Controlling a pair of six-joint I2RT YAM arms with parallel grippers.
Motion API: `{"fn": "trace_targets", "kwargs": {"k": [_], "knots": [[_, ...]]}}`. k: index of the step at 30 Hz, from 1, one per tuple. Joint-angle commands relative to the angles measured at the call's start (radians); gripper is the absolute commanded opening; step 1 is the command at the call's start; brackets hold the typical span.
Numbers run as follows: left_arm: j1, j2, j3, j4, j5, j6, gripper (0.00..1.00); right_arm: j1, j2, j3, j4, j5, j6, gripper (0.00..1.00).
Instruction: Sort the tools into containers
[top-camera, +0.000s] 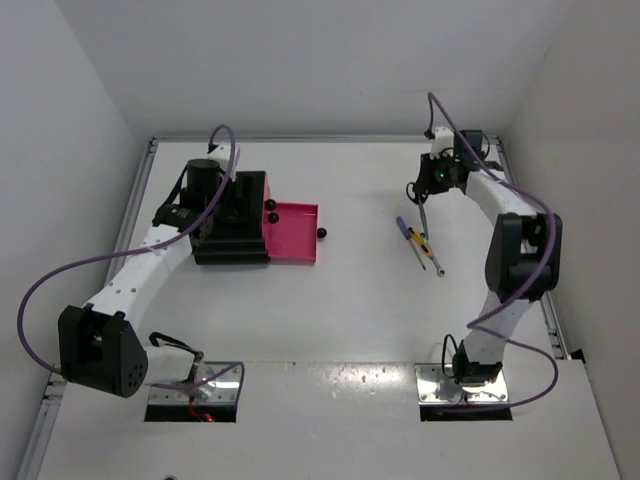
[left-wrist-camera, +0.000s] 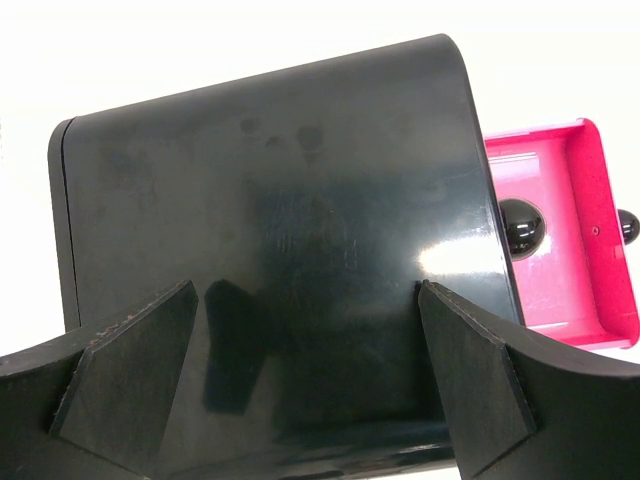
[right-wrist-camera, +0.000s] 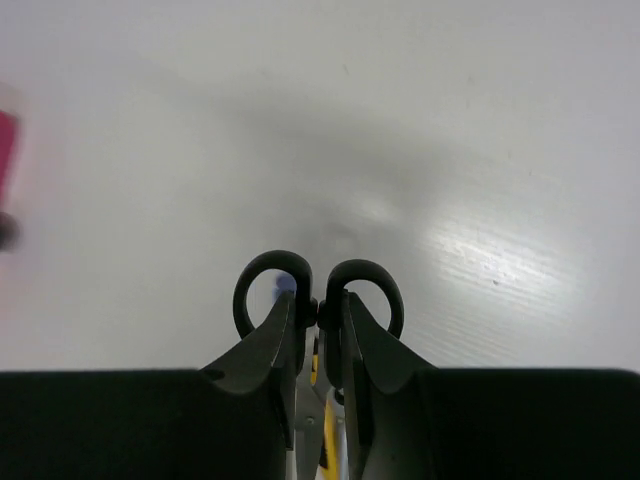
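Note:
The pink drawer lies open and empty, so my right gripper should carry the scissors (top-camera: 423, 213) to it, to the left in the top view, lower and release.
My right gripper (top-camera: 424, 196) is shut on black-handled scissors (top-camera: 423, 213), which hang blade-down just above the table at the right. In the right wrist view the fingers (right-wrist-camera: 283, 335) pinch the two handle loops of the scissors (right-wrist-camera: 372, 267) together. Below them lie a blue-handled screwdriver (top-camera: 403, 228), a yellow-handled tool (top-camera: 420, 243) and a thin silver wrench (top-camera: 435, 262). The black cabinet (top-camera: 232, 225) stands at the left with one pink drawer (top-camera: 295, 232) pulled out. My left gripper (left-wrist-camera: 305, 290) is open over the cabinet's top (left-wrist-camera: 280, 230), its fingers spread either side.
Round black knobs (top-camera: 321, 234) show on the open drawer's front and on the shut drawers (top-camera: 271, 211). The open drawer (left-wrist-camera: 560, 240) appears at the right of the left wrist view. White walls enclose the table on three sides.

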Motion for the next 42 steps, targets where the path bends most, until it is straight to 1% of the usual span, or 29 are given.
{"fn": "trace_targets", "kwargs": {"k": [1, 2, 4, 5, 7, 8, 9, 10, 11, 12, 13, 15, 19, 20, 25, 29, 35, 36, 37, 38, 42], "knots": [[-0.005, 0.014, 0.019, -0.028, -0.030, 0.001, 1.00, 0.016, -0.178, -0.075, 0.259, -0.164, 0.167, 0.00], [-0.005, 0.014, 0.019, -0.028, -0.030, 0.001, 1.00, 0.017, -0.220, -0.097, 0.307, -0.190, 0.204, 0.00], [-0.005, 0.014, 0.019, -0.028, -0.021, -0.009, 1.00, 0.046, -0.241, -0.135, 0.377, -0.212, 0.292, 0.00], [-0.005, 0.025, 0.019, -0.028, -0.021, -0.009, 1.00, 0.070, -0.241, -0.154, 0.454, -0.232, 0.327, 0.00], [-0.005, 0.035, 0.019, -0.028, -0.008, -0.018, 1.00, 0.098, -0.267, -0.213, 0.547, -0.232, 0.439, 0.00], [-0.005, 0.035, 0.019, -0.028, 0.002, -0.018, 1.00, 0.133, -0.278, -0.230, 0.628, -0.243, 0.470, 0.00], [0.004, 0.035, 0.019, -0.028, 0.012, -0.027, 1.00, 0.150, -0.278, -0.240, 0.651, -0.243, 0.494, 0.00], [0.004, 0.035, 0.019, -0.028, 0.012, -0.027, 1.00, 0.167, -0.257, -0.240, 0.667, -0.243, 0.551, 0.00], [0.004, 0.035, 0.019, -0.028, 0.012, -0.027, 1.00, 0.196, -0.245, -0.258, 0.744, -0.218, 0.589, 0.00], [0.004, 0.035, 0.019, -0.028, 0.012, -0.038, 1.00, 0.208, -0.232, -0.269, 0.788, -0.218, 0.629, 0.00], [0.004, 0.035, 0.019, -0.018, 0.012, -0.038, 1.00, 0.222, -0.208, -0.287, 0.831, -0.205, 0.702, 0.00], [0.014, 0.035, 0.019, -0.018, 0.012, -0.048, 1.00, 0.268, -0.180, -0.287, 0.910, -0.188, 0.743, 0.00], [0.035, 0.035, 0.019, -0.008, 0.036, -0.058, 1.00, 0.332, -0.099, -0.267, 1.009, -0.172, 0.835, 0.00], [0.035, 0.035, 0.019, -0.008, 0.036, -0.058, 1.00, 0.360, -0.087, -0.251, 1.009, -0.181, 0.835, 0.00], [0.035, 0.035, 0.019, -0.008, 0.036, -0.067, 1.00, 0.421, -0.007, -0.194, 1.020, -0.181, 0.835, 0.00], [0.044, 0.035, 0.019, -0.008, 0.036, -0.067, 1.00, 0.457, 0.061, -0.091, 0.989, -0.191, 0.837, 0.00], [0.053, 0.035, 0.010, -0.008, 0.036, -0.067, 1.00, 0.544, 0.136, 0.072, 0.824, -0.191, 0.693, 0.00], [0.053, 0.035, 0.010, -0.008, 0.036, -0.067, 1.00, 0.553, 0.136, 0.087, 0.796, -0.172, 0.627, 0.00], [0.063, 0.035, 0.010, -0.008, 0.036, -0.067, 1.00, 0.567, 0.145, 0.098, 0.759, -0.163, 0.605, 0.00], [0.063, 0.035, 0.010, -0.008, 0.036, -0.067, 1.00, 0.567, 0.145, 0.098, 0.759, -0.154, 0.578, 0.00], [0.063, 0.035, 0.010, -0.008, 0.045, -0.067, 1.00, 0.567, 0.154, 0.087, 0.748, -0.132, 0.550, 0.00]]}}
